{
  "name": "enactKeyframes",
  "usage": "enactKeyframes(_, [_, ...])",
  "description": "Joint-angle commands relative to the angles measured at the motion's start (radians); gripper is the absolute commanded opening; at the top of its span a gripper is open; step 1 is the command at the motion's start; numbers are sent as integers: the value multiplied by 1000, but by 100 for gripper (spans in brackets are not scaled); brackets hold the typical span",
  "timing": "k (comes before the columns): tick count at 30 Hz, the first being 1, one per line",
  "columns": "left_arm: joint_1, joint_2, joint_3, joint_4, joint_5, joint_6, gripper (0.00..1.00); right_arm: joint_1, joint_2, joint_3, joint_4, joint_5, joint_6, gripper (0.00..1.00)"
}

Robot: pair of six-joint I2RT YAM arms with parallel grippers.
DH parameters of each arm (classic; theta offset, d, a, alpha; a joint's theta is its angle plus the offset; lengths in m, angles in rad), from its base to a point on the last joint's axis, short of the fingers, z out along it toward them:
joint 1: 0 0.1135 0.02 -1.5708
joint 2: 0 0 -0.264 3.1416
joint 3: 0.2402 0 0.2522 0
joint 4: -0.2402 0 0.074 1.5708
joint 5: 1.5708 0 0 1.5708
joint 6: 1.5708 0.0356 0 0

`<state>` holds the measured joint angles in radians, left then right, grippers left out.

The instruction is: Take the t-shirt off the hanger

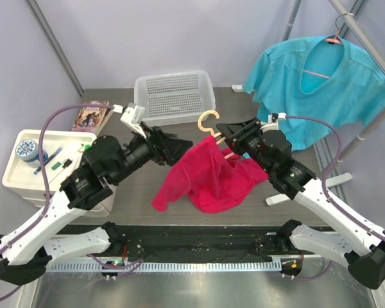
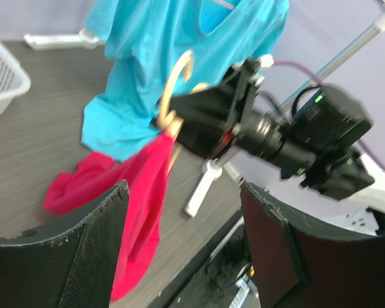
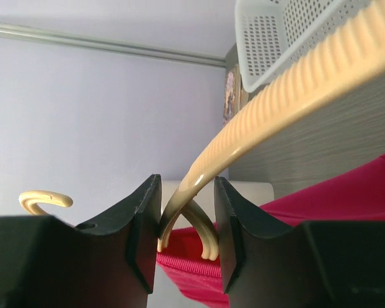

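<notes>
My left gripper should next move down and back to close on the shirt's near corner [image 1: 162,199] [image 2: 122,286], because it hangs loose below and back of my open left gripper.
A red t-shirt [image 1: 208,176] hangs from a cream plastic hanger [image 1: 209,119] above the middle of the table, its lower part bunched on the tabletop. My right gripper [image 1: 230,142] is shut on the hanger's neck; in the right wrist view [image 3: 187,186] the hanger [image 3: 276,102] passes between the fingers, with the shirt's collar [image 3: 346,192] just behind. My left gripper [image 1: 179,147] is open and empty, just left of the shirt. In the left wrist view [image 2: 183,192] the shirt [image 2: 141,199] hangs past its left finger, apart from it.
A white perforated basket [image 1: 174,96] stands at the back. A blue t-shirt [image 1: 327,90] hangs on a rack at the back right. A white tray [image 1: 16,179] with tape and pens sits at the left, a book [image 1: 93,117] behind it.
</notes>
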<state>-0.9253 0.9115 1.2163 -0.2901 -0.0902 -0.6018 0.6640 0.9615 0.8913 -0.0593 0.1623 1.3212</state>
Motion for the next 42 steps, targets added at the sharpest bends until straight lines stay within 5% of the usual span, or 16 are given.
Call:
enactKeyframes(1, [-1,-94,-112,-82,-23,-7,72,0,-67,17,154,97,23,1])
enactKeyframes(9, [-1,-244,-294,-184,-169,-61,75,0,-197,-51,200,129,19,1])
enactKeyframes(14, [-1,-234,-319,-182,-128,-62,74,0,-280,-92,202,131,27,1])
enactKeyframes(22, [-3,-252,-478,-17,79,-151,60,0,-340,-54,131,215,-48,1])
enactKeyframes(24, [-3,-261,-501,52,78,-184,37,0,-339,-51,133,213,-54,1])
enactKeyframes(27, [-3,-238,-468,-47,-12,-188,0,0,-349,-51,127,221,-80,1])
enactKeyframes(34, [-1,-241,-232,-510,-451,-256,0,0,-420,-49,18,319,-151,1])
enactKeyframes(42, [-1,-411,-239,-587,-654,-276,0,0,-480,-49,-37,416,-178,1])
